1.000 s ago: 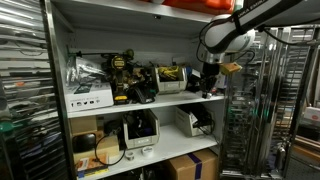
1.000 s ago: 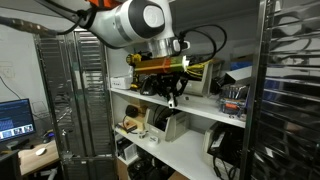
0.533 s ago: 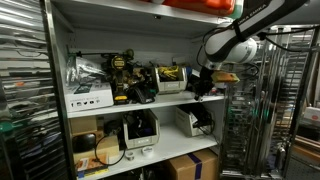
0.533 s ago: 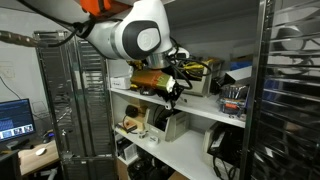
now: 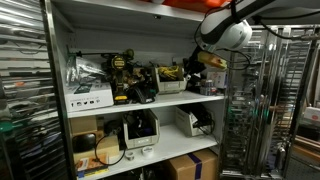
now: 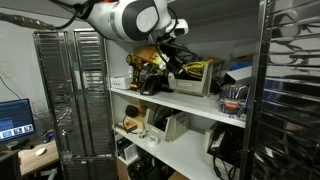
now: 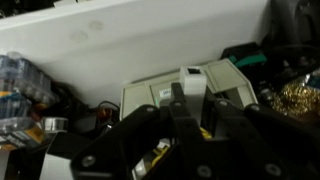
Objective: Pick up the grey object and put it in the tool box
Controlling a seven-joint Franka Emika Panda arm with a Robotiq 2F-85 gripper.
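Note:
The open tool box with yellow things in it lies outward of my gripper, so next my gripper will move outward over that box to release the small grey object.
The tool box (image 5: 171, 80) is a small pale open box with yellow things in it. It stands on the upper white shelf and shows in both exterior views (image 6: 193, 79). My gripper (image 5: 193, 64) hangs just above the box's near end (image 6: 168, 60). In the wrist view the dark fingers (image 7: 191, 98) are close together on a small pale grey object (image 7: 191, 80), held over the pale box (image 7: 150, 95) below it. The fingers hide most of the object.
A pile of yellow-black power tools (image 5: 125, 76) lies beside the box. A white open-fronted bin (image 5: 190, 121) sits on the shelf below. Metal wire racks (image 5: 252, 110) stand close on both sides. The shelf above (image 5: 150, 8) leaves little headroom.
My gripper has risen from near the shelf edge and swung in over the tool box, with the fingers staying closed.

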